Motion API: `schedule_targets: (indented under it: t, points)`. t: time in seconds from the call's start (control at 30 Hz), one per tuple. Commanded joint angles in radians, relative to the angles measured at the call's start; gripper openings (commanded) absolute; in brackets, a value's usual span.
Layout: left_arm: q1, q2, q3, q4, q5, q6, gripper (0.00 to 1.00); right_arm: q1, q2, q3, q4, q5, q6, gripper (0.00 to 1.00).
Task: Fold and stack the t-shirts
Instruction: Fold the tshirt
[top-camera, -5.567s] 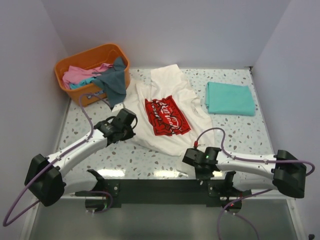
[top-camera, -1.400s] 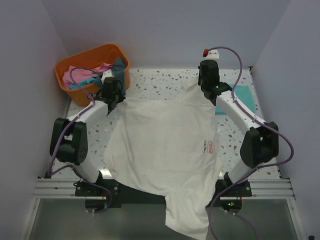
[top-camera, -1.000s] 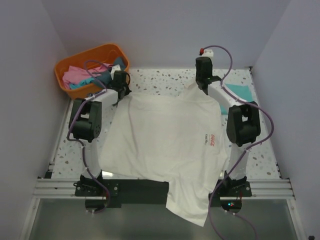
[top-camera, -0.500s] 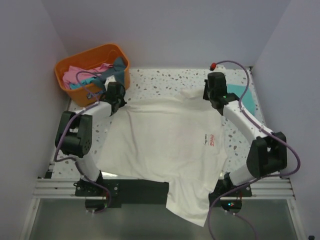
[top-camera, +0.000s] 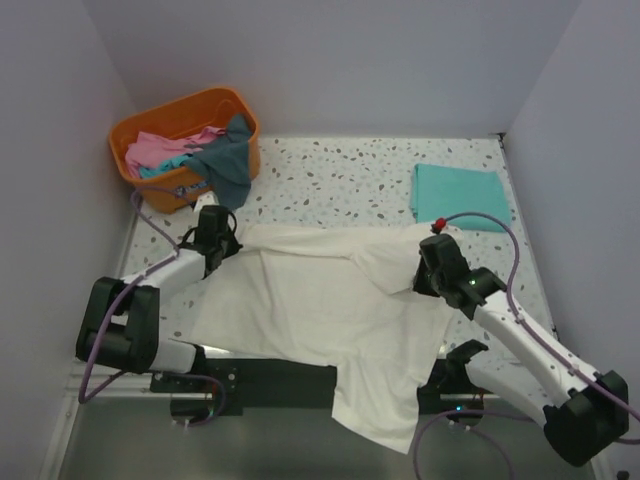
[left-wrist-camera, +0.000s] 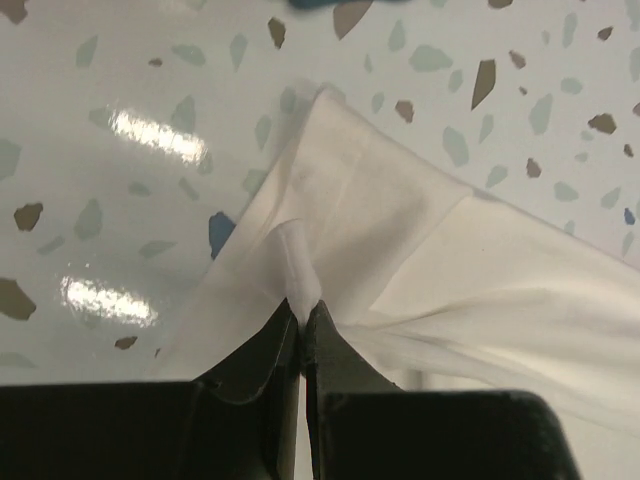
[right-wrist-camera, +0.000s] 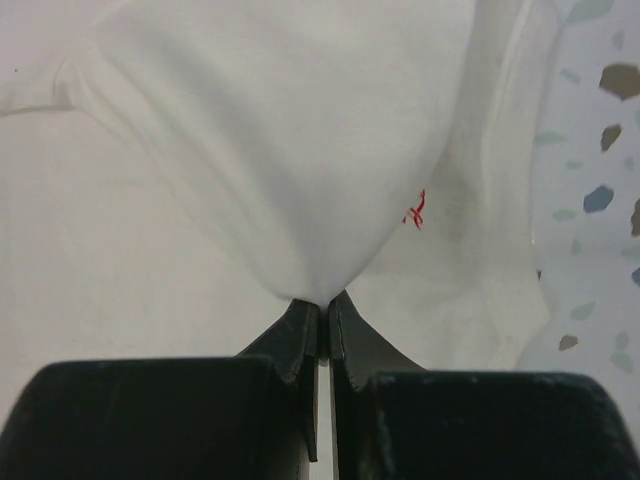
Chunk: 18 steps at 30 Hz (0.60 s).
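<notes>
I will next lift the pinched corner with my left gripper, then lower it onto the tabletop near the basket and let go, as creases run from the pinch.
A cream-white t-shirt (top-camera: 320, 300) lies spread across the near half of the table, plain side up, its lower part hanging over the front edge. My left gripper (top-camera: 222, 240) is shut on its left corner; the pinched fold of the t-shirt (left-wrist-camera: 330, 230) shows in the left wrist view above the left gripper (left-wrist-camera: 301, 312). My right gripper (top-camera: 425, 282) is shut on the right part of the cloth; the right wrist view has a bunch of the t-shirt (right-wrist-camera: 300, 150), with a small red mark, at the right gripper (right-wrist-camera: 324, 300). A folded teal t-shirt (top-camera: 460, 196) lies back right.
An orange basket (top-camera: 160, 120) at the back left holds pink, teal and dark grey-blue t-shirts, one draped over its rim (top-camera: 228, 165). Speckled table (top-camera: 350, 175) shows between basket and teal t-shirt. Walls close in on left, right and back.
Both grippers have pulled the cream-white t-shirt from the back of the table toward the near edge; the right arm swung forward, uncovering the teal t-shirt.
</notes>
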Motion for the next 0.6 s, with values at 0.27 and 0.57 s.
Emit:
schedule_targets:
  t: [0.27,0.57]
  points:
    - [0.003,-0.006,-0.005,-0.087,-0.120,-0.085,0.00,0.004,-0.189,-0.134,-0.184,-0.108,0.209,0.00]
    - [0.003,0.133,0.360,-0.221,-0.115,-0.030,0.00,0.004,-0.083,0.157,-0.259,0.108,0.140,0.00]
